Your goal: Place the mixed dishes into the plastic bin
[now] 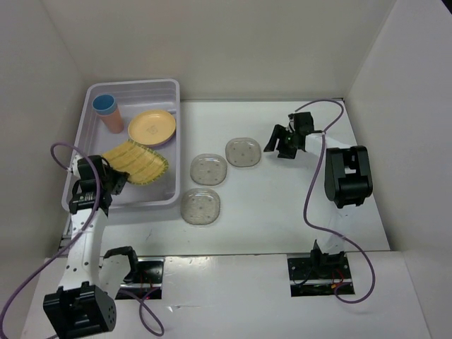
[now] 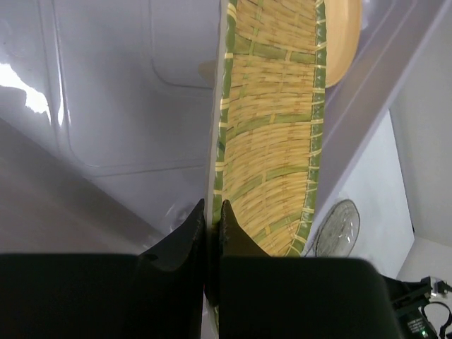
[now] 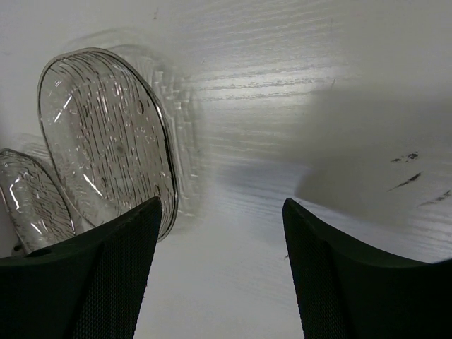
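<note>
My left gripper will next lower the yellow woven plate into the plastic bin, onto the bin's bottom (image 1: 138, 169) (image 2: 178, 116) beside the orange-yellow plate, because that part is clear.
The translucent plastic bin (image 1: 95, 99) stands at the far left. Inside are the salmon cup (image 1: 111, 121) with the blue cup (image 1: 104, 104) nested in its top, and the round orange-yellow plate (image 1: 152, 126). My left gripper (image 1: 113, 178) is shut on the edge of the yellow woven plate (image 1: 135, 162), holding it tilted inside the bin; the left wrist view shows the plate (image 2: 272, 127) clamped between the jaws (image 2: 211, 212). Three clear speckled saucers (image 1: 243, 152) (image 1: 208, 169) (image 1: 200, 206) lie on the table. My right gripper (image 1: 277, 146) is open, just right of the farthest saucer (image 3: 106, 138). The lavender bowl is not visible.
White walls enclose the table on the left, back and right. A purple cable (image 1: 311, 191) loops beside the right arm. A second saucer's edge (image 3: 32, 201) shows in the right wrist view.
</note>
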Motion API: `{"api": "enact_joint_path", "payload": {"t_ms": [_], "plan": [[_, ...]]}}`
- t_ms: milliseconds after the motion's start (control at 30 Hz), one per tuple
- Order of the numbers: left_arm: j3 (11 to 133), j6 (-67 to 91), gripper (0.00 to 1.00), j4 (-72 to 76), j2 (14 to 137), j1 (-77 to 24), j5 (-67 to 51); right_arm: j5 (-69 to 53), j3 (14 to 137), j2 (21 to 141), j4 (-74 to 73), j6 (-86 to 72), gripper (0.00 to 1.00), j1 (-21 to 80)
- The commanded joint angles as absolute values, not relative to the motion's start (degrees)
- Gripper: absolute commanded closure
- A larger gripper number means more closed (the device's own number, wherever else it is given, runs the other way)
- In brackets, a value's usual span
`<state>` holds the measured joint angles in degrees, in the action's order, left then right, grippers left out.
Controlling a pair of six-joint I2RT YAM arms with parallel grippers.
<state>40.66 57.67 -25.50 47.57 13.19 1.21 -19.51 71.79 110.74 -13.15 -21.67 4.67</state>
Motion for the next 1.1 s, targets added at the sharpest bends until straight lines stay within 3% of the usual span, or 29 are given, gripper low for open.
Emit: {"api": "enact_joint_path", "payload": {"t_ms": [0, 767, 900, 933, 1033, 1067], "plan": [[40.43, 60.64, 1.00, -18.90, 50.17, 14.33, 1.41, -20.65, 75.93, 111.62, -11.34, -20.39, 0.26, 5.88], [43.51, 60.90, 1.00, -15.29, 76.46, 15.38, 2.11, -25.40, 83.23, 119.79, -10.20, -20.39, 0.26, 6.42], [44.56, 63.10, 0.51, -15.29, 79.98, 15.38, -0.52, -25.40, 84.46, 120.41, -10.72, -20.39, 0.26, 6.94], [44.56, 63.63, 0.33, -15.29, 79.98, 15.38, -0.53, -25.40, 84.46, 120.93, -10.72, -20.39, 0.26, 7.47], [45.09, 64.68, 0.24, -16.95, 79.46, 15.38, -0.53, -24.79, 84.99, 120.94, -11.34, -19.86, 0.26, 7.99], [45.61, 64.69, 0.15, -17.75, 78.93, 15.38, 0.34, -24.79, 84.99, 120.94, -11.34, -19.86, 0.26, 8.00]]}}
